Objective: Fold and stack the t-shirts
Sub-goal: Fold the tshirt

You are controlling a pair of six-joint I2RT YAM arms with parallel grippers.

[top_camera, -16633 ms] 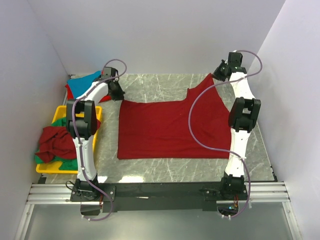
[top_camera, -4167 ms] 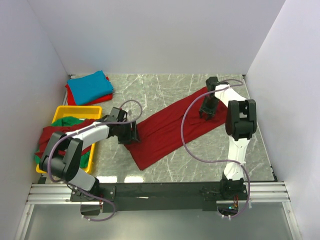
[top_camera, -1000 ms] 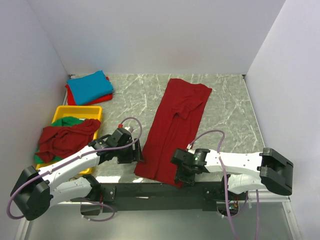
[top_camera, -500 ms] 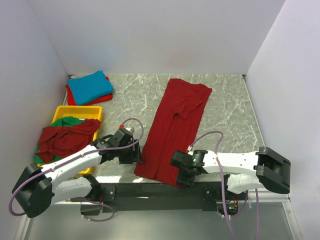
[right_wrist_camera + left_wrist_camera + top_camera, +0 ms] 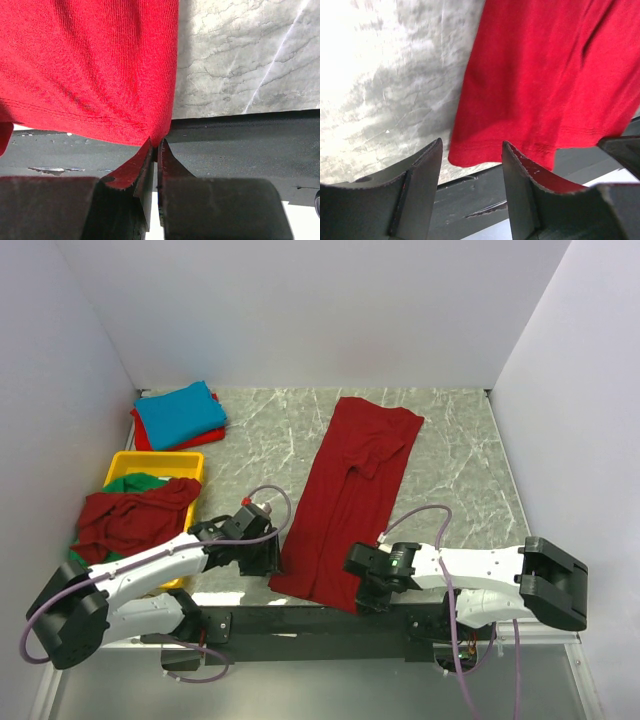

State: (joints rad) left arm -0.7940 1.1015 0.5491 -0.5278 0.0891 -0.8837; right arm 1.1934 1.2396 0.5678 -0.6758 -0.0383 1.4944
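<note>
The t-shirt's near hem hangs over the front bar. I should lift my right gripper, move the t-shirt's corner outward, lower it and let it go on the folded t-shirt's far half (image 5: 389, 474).
A dark red t-shirt (image 5: 350, 480) lies folded into a long strip, running from the back of the table to its front edge. My right gripper (image 5: 362, 598) is at the strip's near right corner. In the right wrist view, the right gripper (image 5: 155, 144) is shut on the tip of that corner of the shirt (image 5: 90, 65). My left gripper (image 5: 272, 558) is at the near left corner. In the left wrist view, the left gripper (image 5: 471, 147) is open, and the shirt's hem corner (image 5: 465, 157) lies just past its fingertips, not touched.
A folded turquoise t-shirt (image 5: 178, 413) lies on a folded red one at the back left. The yellow tray (image 5: 192, 462) at the left holds a crumpled dark red shirt (image 5: 125, 520) over a green one (image 5: 135, 482). The strip's near hem overhangs the black front rail (image 5: 240, 145).
The right jaws have closed onto the shirt's near right corner. The left jaws have narrowed somewhat, and the left gripper has edged towards the near left corner.
</note>
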